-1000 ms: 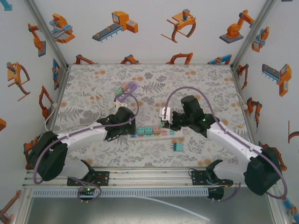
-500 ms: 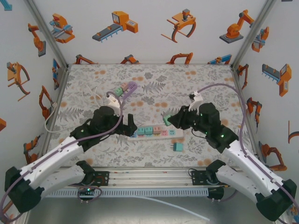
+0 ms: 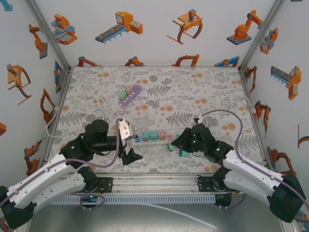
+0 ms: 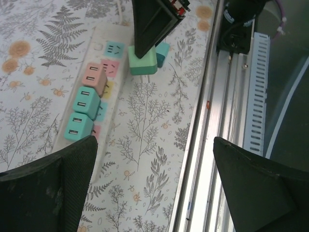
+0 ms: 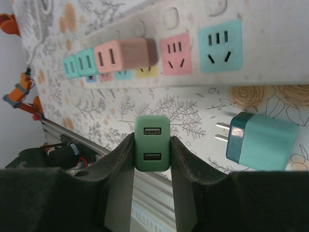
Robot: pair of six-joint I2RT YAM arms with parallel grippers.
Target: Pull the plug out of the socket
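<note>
My right gripper is holding the green plug and will next lower it onto the mat (image 3: pixel 172 153) (image 5: pixel 195 152) beside the loose teal plug, and there it will release it.
The white power strip (image 3: pixel 153 137) lies across the middle of the mat with a pink plug (image 5: pixel 125 55) and two teal plugs (image 5: pixel 79 63) standing in it. My right gripper (image 3: pixel 172 145) is shut on a green USB plug (image 5: pixel 152 143), holding it clear of the strip, low over the mat in front of it. The same green plug (image 4: pixel 142 63) appears in the left wrist view under the right gripper's fingers (image 4: pixel 154 19). My left gripper (image 3: pixel 129 146) hangs open and holds nothing, left of the green plug near the front rail.
A loose teal plug (image 3: pixel 184 153) lies on its side on the mat beside the green one, prongs bare (image 5: pixel 222 133). A purple power strip (image 3: pixel 130 94) and white cable (image 3: pixel 96 99) sit at the back left. The aluminium rail (image 4: pixel 227 121) runs along the near edge.
The right gripper lifted the green plug off the strip and brought it down in front, next to the loose teal plug. The left arm drew back toward the near edge.
</note>
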